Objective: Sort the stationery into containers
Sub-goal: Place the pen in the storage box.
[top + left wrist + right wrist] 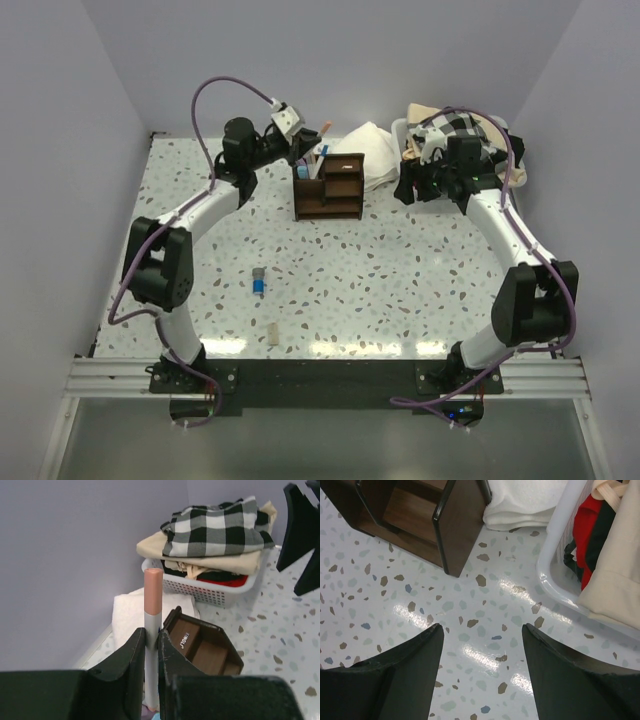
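Note:
Other pens already stand in the organizer's pen section, so my left gripper carries the white pen slightly farther over it next, then down there.
My left gripper [151,636] is shut on a white pen with a pink cap [153,592], held upright at the left end of the dark brown wooden organizer [202,647]. In the top view the gripper [302,154] is over the organizer [330,188], whose left compartment holds a few pens [312,165]. A blue marker [259,283] and a stubby beige piece [271,334] lie on the table nearer the bases. My right gripper [412,187] is open and empty [481,630], low over the table right of the organizer [447,522].
A white plastic bin [402,131] of checkered and beige cloth stands at the back right, close behind my right gripper; it also shows in the left wrist view [215,591] and the right wrist view [555,577]. A folded white cloth [372,152] lies behind the organizer.

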`<state>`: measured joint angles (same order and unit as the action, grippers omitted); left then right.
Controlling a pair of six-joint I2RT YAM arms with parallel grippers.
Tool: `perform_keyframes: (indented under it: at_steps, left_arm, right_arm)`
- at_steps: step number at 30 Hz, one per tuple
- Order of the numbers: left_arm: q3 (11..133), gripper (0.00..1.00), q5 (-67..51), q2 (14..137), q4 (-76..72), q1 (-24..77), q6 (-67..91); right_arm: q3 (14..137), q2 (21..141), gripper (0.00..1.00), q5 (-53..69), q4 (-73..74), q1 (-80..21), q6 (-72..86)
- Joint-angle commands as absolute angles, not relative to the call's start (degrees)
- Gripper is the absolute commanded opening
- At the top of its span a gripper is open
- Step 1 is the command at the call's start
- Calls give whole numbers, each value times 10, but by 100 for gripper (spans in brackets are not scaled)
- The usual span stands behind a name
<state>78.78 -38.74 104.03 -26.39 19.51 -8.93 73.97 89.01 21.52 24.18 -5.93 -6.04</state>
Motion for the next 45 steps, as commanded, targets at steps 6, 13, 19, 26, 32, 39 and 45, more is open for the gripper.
perform_keyframes:
  at_steps: [6, 13, 19, 26, 32, 39, 45]
  left_arm:
    - [832, 0, -378, 1119, -465, 185, 115]
    - [832, 0, -391, 1161, -490, 179, 134]
    - [824, 0, -388, 1179, -496, 179, 118]
    - [824, 0, -381, 1194, -492, 177, 98]
    - [812, 0, -388, 1195, -488, 174, 91]
    - [795, 3, -384, 1189, -470, 170, 71]
    - [775, 35, -383, 1176, -447, 165, 53]
  right_arm:
    - [754, 876, 68, 187, 257, -57, -79]
    - [743, 866, 69, 182, 260, -58, -83]
    - [745, 865, 69, 195, 249, -58, -77]
    - [757, 875, 68, 195, 248, -57, -74]
    - [746, 871, 68, 195, 243, -57, -70]
    - [746, 875, 69, 199, 238, -57, -68]
    - [753, 883, 69, 201, 231, -57, -64]
